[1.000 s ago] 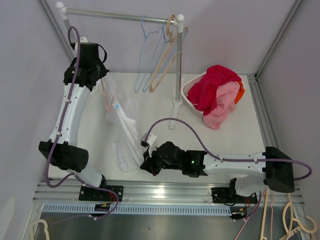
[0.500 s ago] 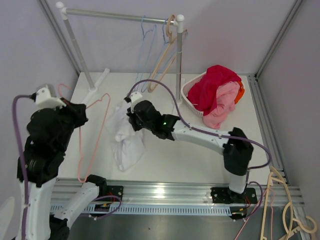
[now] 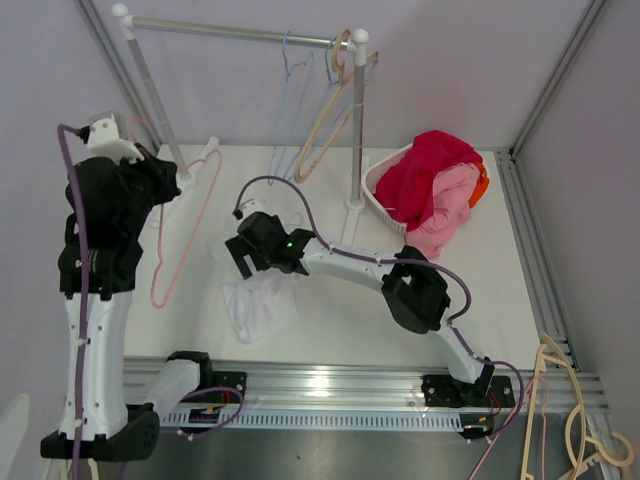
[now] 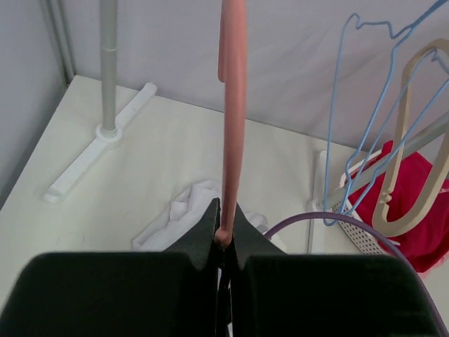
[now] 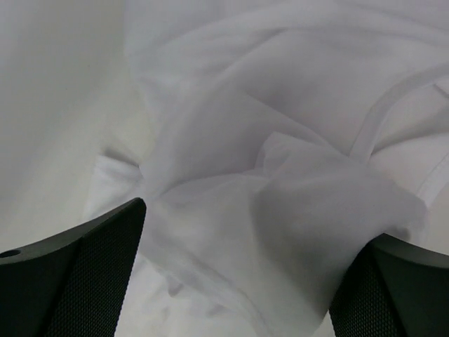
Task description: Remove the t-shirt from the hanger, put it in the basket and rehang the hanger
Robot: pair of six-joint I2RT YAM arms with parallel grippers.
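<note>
A raised fold of the t-shirt still lies below my open fingers, so my right gripper needs to lower around it next before it closes.
The white t-shirt (image 3: 258, 305) lies crumpled on the table, off the hanger. The pink hanger (image 3: 190, 225) hangs bare in the air at the left, its wire pinched between the shut fingers of my raised left gripper (image 3: 172, 183). In the left wrist view the pink hanger (image 4: 232, 105) rises straight from my left gripper (image 4: 224, 235), with the t-shirt (image 4: 184, 214) on the table below. My right gripper (image 3: 238, 262) hovers low over the shirt's upper end. In the right wrist view my right gripper (image 5: 238, 281) stands wide open above a raised fold of the t-shirt (image 5: 280, 168).
A clothes rack (image 3: 240, 32) spans the back, with a blue hanger (image 3: 290, 110) and a beige hanger (image 3: 335, 110) near its right post (image 3: 355, 130). A white basket (image 3: 378, 198) of red and pink clothes sits back right. Spare hangers (image 3: 580, 440) lie off the table's near right corner.
The right gripper has opened and let go of the t-shirt, which now rests on the table. The left arm has carried the bare pink hanger higher and to the left.
</note>
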